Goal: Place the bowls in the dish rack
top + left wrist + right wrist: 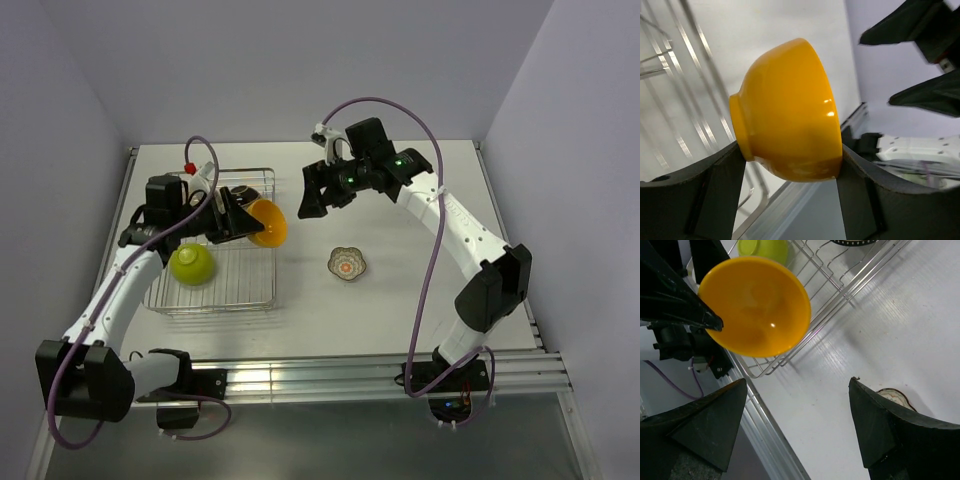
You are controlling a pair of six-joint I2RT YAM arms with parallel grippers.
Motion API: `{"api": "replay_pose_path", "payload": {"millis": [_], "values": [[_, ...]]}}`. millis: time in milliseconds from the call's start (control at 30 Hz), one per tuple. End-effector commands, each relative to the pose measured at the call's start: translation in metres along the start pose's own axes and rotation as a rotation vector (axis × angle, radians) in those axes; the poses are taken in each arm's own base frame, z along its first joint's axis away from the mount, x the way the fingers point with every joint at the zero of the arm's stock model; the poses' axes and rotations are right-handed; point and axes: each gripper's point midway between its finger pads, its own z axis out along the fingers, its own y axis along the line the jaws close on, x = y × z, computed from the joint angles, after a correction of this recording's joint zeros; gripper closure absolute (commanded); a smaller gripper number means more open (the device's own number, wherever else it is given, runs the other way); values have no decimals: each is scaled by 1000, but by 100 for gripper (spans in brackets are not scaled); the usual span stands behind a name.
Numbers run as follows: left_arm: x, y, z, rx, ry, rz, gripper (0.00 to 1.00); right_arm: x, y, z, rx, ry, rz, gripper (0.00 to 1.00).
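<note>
The part of the rack beside the lime-green bowl is empty. My left gripper will next move back and down over the bare wires there and let go of the orange bowl (268,222).
My left gripper (250,218) is shut on the orange bowl (268,222), holding it on its side at the right edge of the silver wire dish rack (215,295). In the left wrist view the fingers clamp the orange bowl (790,110) at foot and rim. The lime-green bowl (192,264) lies upside down in the rack. The small scalloped patterned bowl (347,264) sits on the table right of the rack. My right gripper (322,195) is open and empty, up in the air just right of the orange bowl (755,305). The white and brown bowls do not show clearly.
A dark round item (240,190) sits at the rack's far end, mostly hidden behind my left gripper. The white table (420,200) has walls behind and at both sides. In the right wrist view, the patterned bowl (894,396) peeks out behind the right finger.
</note>
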Motion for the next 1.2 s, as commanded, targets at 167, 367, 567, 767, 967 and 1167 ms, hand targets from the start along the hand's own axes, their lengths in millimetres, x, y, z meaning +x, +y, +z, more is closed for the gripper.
{"api": "replay_pose_path", "payload": {"millis": [167,367,567,767,967,1167], "values": [[-10,46,-38,-370,81,302,100,-23,1,-35,40,-95,-39,10],[-13,74,-59,-552,113,400,100,-25,-3,-33,46,-95,-29,10],[17,92,-65,-566,318,471,100,-24,-7,-31,59,-89,-25,9],[20,105,-66,-663,348,594,100,-22,-11,-33,81,-84,-25,2],[34,113,-57,-704,441,605,100,-22,-12,-34,89,-79,-27,1],[46,128,-52,-764,542,550,100,-25,-13,-35,96,-80,-28,0]]}}
